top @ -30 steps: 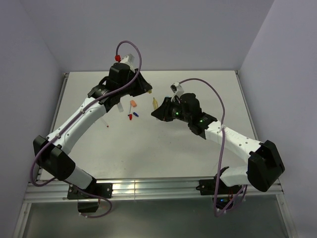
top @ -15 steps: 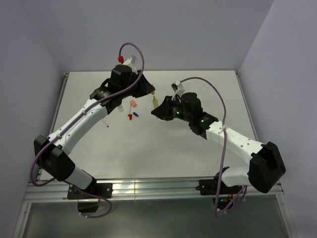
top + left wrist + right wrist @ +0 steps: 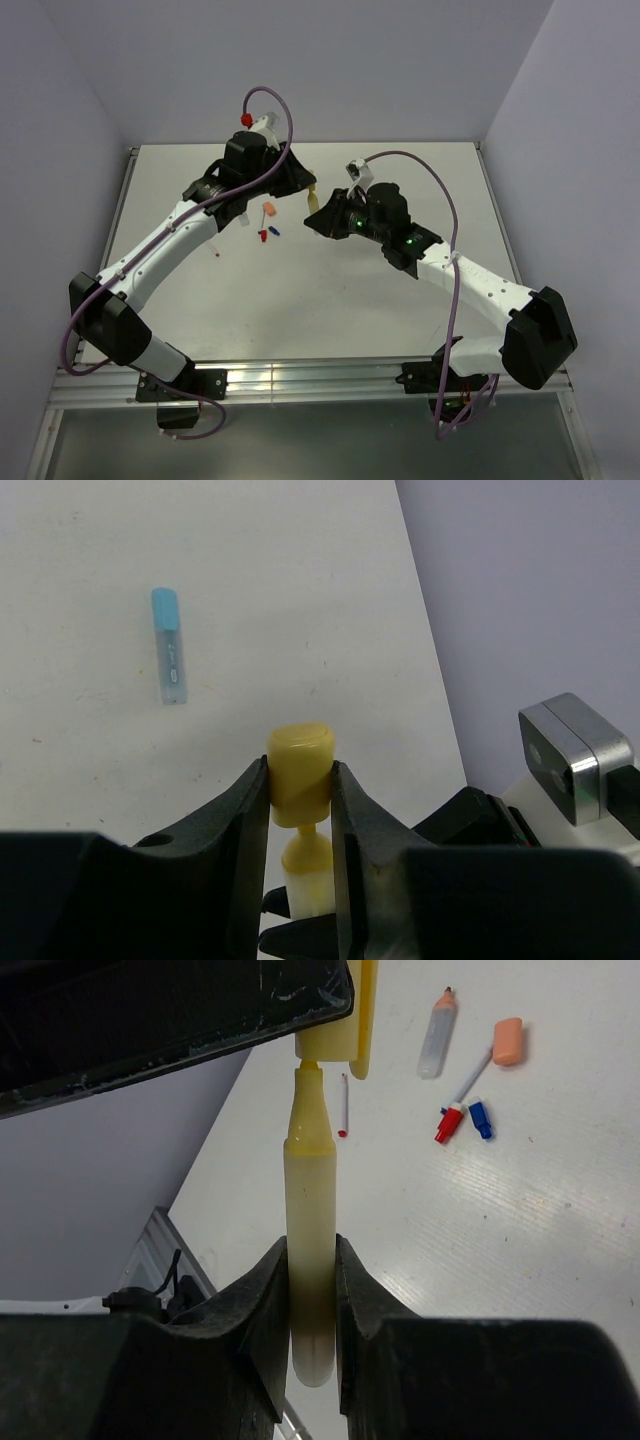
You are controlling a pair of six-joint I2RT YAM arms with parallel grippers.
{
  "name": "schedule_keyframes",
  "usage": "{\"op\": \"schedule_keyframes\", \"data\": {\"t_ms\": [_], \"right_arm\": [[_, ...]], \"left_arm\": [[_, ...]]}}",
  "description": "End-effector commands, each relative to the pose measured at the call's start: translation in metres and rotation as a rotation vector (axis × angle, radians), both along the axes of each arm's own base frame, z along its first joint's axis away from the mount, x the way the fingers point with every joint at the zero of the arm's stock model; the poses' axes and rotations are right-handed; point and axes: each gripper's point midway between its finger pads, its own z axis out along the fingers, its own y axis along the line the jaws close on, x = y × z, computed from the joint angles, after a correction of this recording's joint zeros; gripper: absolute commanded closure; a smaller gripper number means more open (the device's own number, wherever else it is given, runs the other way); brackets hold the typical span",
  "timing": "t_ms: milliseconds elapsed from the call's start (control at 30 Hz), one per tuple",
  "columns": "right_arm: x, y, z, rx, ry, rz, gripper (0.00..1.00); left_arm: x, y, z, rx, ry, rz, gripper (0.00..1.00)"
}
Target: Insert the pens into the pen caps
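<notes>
My left gripper rises next, draws the cap back over the pen's narrow nib (image 3: 312, 192) (image 3: 307, 835), then releases. The nib lines up with the cap's opening just back from the gripper.
My left gripper (image 3: 300, 780) is shut on a yellow pen cap (image 3: 300, 768), held above the table's far middle. My right gripper (image 3: 312, 1270) is shut on a pale yellow pen (image 3: 311, 1190), gripping the lower barrel. The pen's narrow nib sits right at the cap's (image 3: 338, 1035) open mouth, in line with it. In the top view the left gripper (image 3: 304, 188) and right gripper (image 3: 319, 213) meet tip to tip, with the yellow pen (image 3: 313, 203) between them.
On the table lie an orange cap (image 3: 509, 1041), an orange-tipped pale pen (image 3: 438, 1035), a thin stick in a red cap (image 3: 455, 1105), a dark blue cap (image 3: 481, 1119), a thin red-tipped stick (image 3: 344, 1100) and a blue-capped pen (image 3: 170, 645). The table's far edge is nearer to the grippers than the right edge (image 3: 425, 650).
My left gripper has moved right with the yellow cap, and my right gripper has risen slightly. The cap's mouth now meets the pen's nib.
</notes>
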Motion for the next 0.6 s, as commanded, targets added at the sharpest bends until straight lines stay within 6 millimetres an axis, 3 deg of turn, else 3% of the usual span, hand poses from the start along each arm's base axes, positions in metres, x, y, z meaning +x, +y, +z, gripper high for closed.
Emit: {"op": "schedule_keyframes", "data": {"t_ms": [0,300,567], "right_arm": [[0.009,-0.003,0.049,0.073,-0.117,-0.012,1.00],[0.017,-0.018,0.061,0.109,-0.135,-0.041,1.00],[0.004,-0.026,0.079,0.169,-0.211,-0.013,1.00]], "left_arm": [[-0.005,-0.009,0.014,-0.028,-0.058,-0.052,1.00],[-0.018,-0.020,0.015,-0.026,-0.070,-0.089,1.00],[-0.060,-0.050,0.033,-0.068,-0.120,-0.198,1.00]]}}
